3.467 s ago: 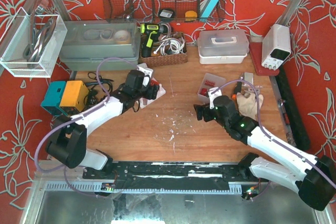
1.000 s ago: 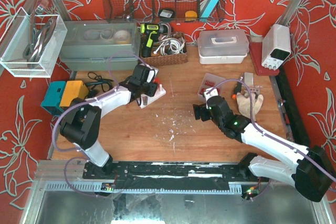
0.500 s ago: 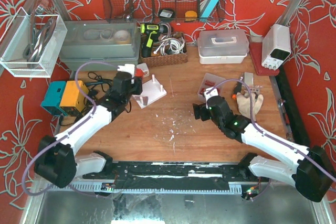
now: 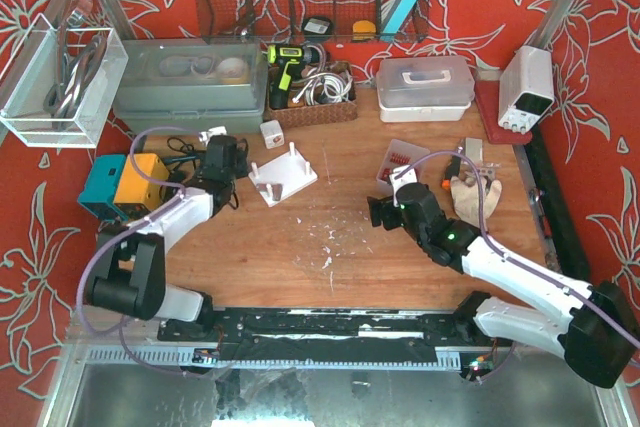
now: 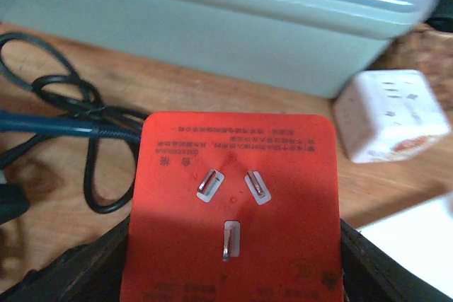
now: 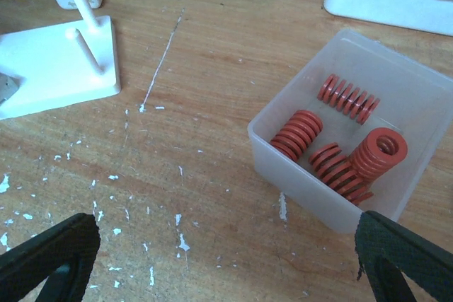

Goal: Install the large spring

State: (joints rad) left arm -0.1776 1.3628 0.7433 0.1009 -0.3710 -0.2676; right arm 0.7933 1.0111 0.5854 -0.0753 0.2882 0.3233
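Observation:
The wood between black cables and white base is clear, so my left gripper will next go down toward the tabletop to release the plug block (image 5: 233, 175) there.
Several red springs lie in a clear plastic box (image 6: 396, 196); the widest spring (image 6: 386, 148) stands on end at its near right corner. The box (image 4: 403, 159) sits right of centre. A white base with upright pegs (image 4: 283, 175) stands left of centre and shows in the right wrist view (image 6: 53, 68). My right gripper (image 4: 378, 212) is open and empty, low over the wood just short of the box (image 6: 226, 259). My left gripper (image 4: 222, 155) is far left, shut on a red three-prong plug block (image 5: 233, 175).
A white cube adapter (image 4: 270, 134) lies behind the base, and shows in the left wrist view (image 5: 393, 114). Black cables (image 5: 78, 104) and a grey-green lidded bin (image 4: 190, 82) lie by the left gripper. A teal and orange box (image 4: 125, 182) stands at the far left. A wicker basket (image 4: 315, 97) and a white case (image 4: 425, 87) stand at the back.
My left arm has swung left, away from the white peg base, with the red plug block in its jaws. The base now stands uncovered. The right arm has barely moved.

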